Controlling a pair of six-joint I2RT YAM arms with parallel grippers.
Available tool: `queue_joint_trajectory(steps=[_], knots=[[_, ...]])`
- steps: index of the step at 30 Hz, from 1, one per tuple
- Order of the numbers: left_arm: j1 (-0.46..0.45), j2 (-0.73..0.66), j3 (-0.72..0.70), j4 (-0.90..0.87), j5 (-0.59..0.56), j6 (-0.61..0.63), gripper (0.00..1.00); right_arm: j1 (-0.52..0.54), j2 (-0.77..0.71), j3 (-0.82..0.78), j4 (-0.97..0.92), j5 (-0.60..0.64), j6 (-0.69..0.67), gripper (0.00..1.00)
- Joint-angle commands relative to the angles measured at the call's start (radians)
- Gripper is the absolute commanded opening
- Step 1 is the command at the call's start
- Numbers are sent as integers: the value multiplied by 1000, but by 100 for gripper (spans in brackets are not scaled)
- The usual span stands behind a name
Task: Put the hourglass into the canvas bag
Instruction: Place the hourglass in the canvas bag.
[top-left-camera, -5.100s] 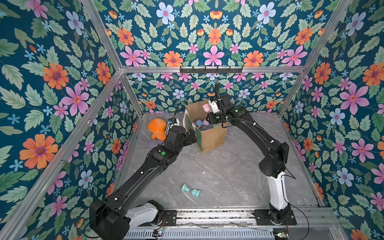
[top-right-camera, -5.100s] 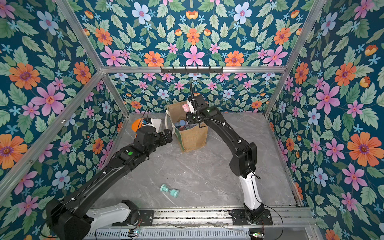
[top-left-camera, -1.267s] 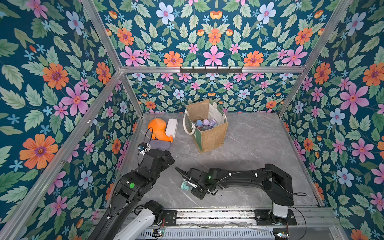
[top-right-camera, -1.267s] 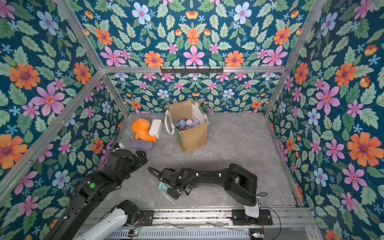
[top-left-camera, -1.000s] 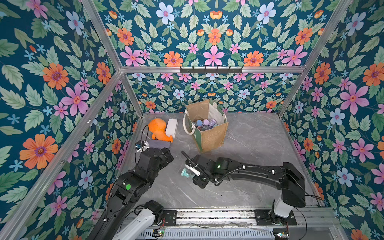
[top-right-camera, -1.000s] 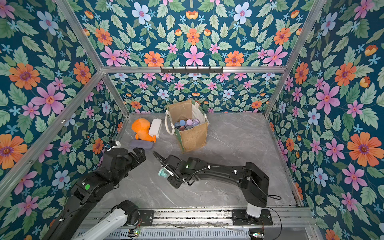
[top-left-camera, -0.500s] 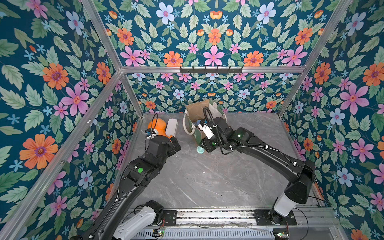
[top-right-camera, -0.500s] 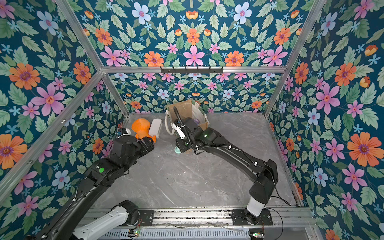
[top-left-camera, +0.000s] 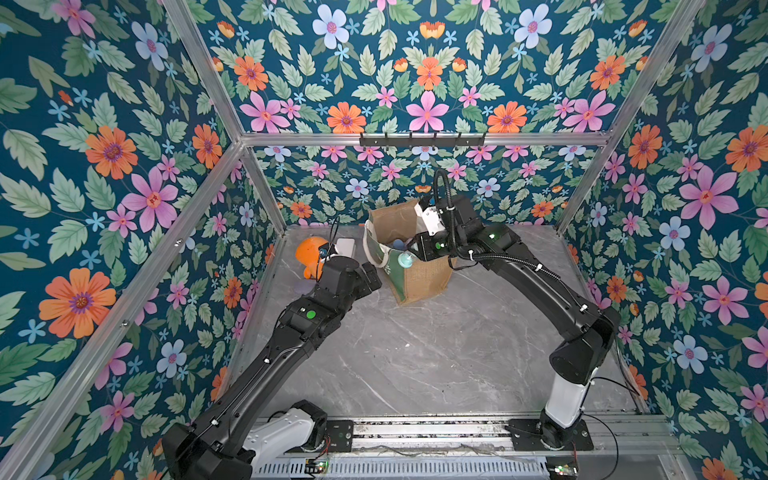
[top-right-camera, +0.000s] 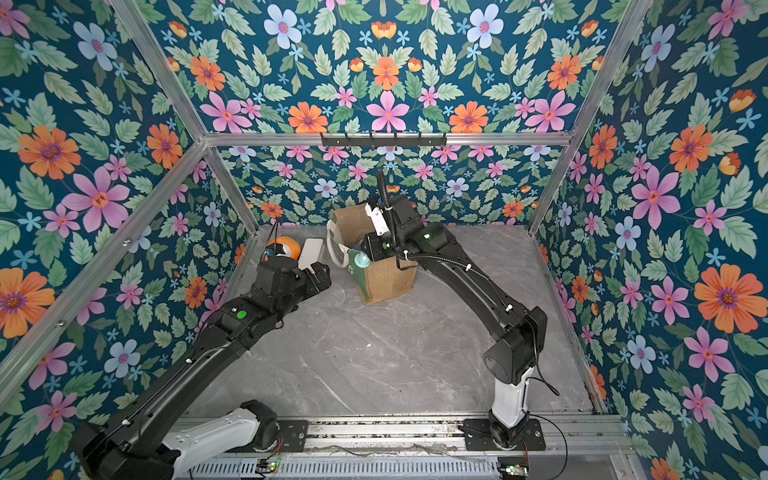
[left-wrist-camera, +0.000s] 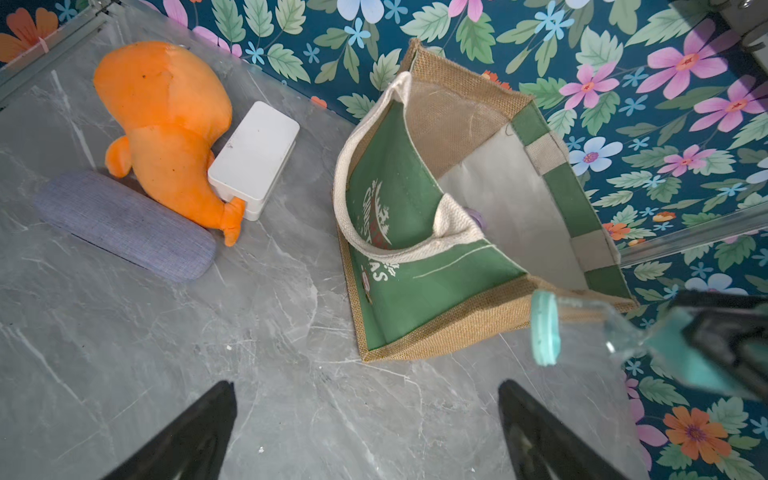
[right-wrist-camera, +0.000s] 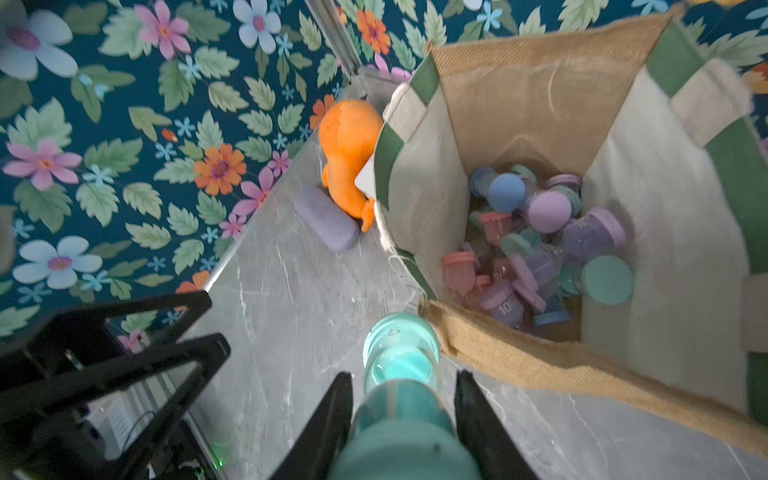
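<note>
Next, my right gripper moves over the bag's near jute rim (right-wrist-camera: 519, 357) and down into the bag's opening (right-wrist-camera: 537, 256). It then releases the teal hourglass, which hangs outside that rim.
The canvas bag (top-left-camera: 424, 278) (top-right-camera: 390, 280) stands open at the back of the table, tan with green panels. Several pastel hourglasses (right-wrist-camera: 540, 232) lie inside it. My right gripper (right-wrist-camera: 403, 376) (top-left-camera: 411, 251) is shut on a teal hourglass (right-wrist-camera: 401, 353) (top-left-camera: 405, 261) (top-right-camera: 360, 261). It holds the hourglass in the air just outside the bag's near jute rim (right-wrist-camera: 519, 357), pointing toward the left arm. My left gripper (left-wrist-camera: 365, 386) (top-left-camera: 370, 276) stands open and empty over bare table to the bag's left. The teal hourglass (left-wrist-camera: 544, 328) shows at that view's edge.
An orange plush (top-left-camera: 309, 253) (left-wrist-camera: 166, 124), a white box (left-wrist-camera: 253, 158) and a grey-blue case (left-wrist-camera: 124, 224) lie left of the bag by the left wall. Floral walls close in the table on three sides. A metal rail (top-left-camera: 415, 432) runs along the front edge.
My right arm carried the teal hourglass from above the front of the table back and up to the bag's rim. My left arm reached back toward the bag, staying open.
</note>
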Motion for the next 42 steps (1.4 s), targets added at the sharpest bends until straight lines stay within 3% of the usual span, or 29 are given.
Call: queue_joint_trajectory(steps=[1, 15, 25, 30, 32, 33, 42], knots=[[1, 13, 12, 45, 11, 9, 100, -12, 12, 50, 29, -12, 29, 37], [1, 106, 19, 122, 21, 12, 100, -81, 218, 77, 147, 28, 44, 36], [8, 125, -13, 135, 7, 12, 100, -94, 421, 222, 109, 37, 3, 39], [14, 127, -28, 144, 5, 23, 100, -94, 480, 310, 66, 71, -20, 51], [16, 124, -37, 145, -9, 25, 100, -94, 480, 331, 52, 68, -26, 66], [18, 122, -42, 147, -13, 23, 100, -94, 472, 333, 50, 62, -27, 68], [34, 102, -39, 134, -61, 35, 100, -95, 203, 215, 55, 115, -77, 85]])
